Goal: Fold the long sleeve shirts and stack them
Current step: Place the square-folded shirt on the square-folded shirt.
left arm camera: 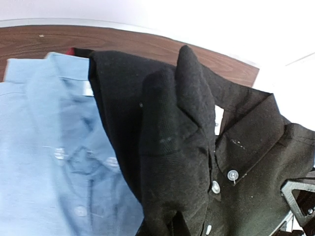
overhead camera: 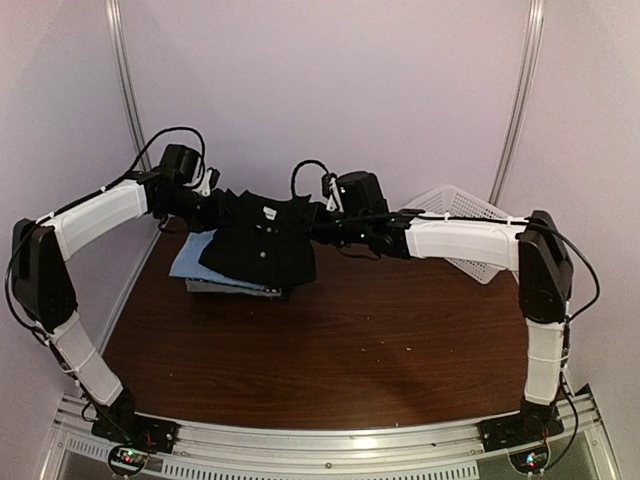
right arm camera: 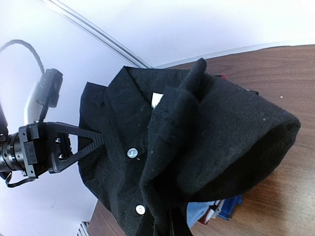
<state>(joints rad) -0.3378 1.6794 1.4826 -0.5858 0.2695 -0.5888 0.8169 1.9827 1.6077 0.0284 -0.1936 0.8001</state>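
Observation:
I need to move my left gripper to the left in the top view next, then down over the light blue shirt's uncovered side [overhead camera: 190, 256] and let go, because the black shirt [overhead camera: 265, 240] is hanging off-centre.
A black long sleeve shirt [overhead camera: 265, 240], folded, with white buttons, hangs between my two grippers above a stack at the table's back left. My left gripper [overhead camera: 221, 207] is shut on the shirt's left shoulder edge, its fingers buried in fabric in the left wrist view. My right gripper [overhead camera: 319, 218] is shut on the right edge, also wrapped in cloth. Under the black shirt [left arm camera: 187, 147] lies a light blue collared shirt [left arm camera: 49, 157] on top of the stack [overhead camera: 235, 288]. In the right wrist view the black shirt [right arm camera: 197, 147] sags over the folded shirts [right arm camera: 221, 211] below.
A white mesh basket [overhead camera: 462, 212] stands at the back right, behind the right arm. The brown table [overhead camera: 350, 340] spreads out in front of the stack. A wall closes the back and a metal rail [overhead camera: 330, 440] runs along the near edge.

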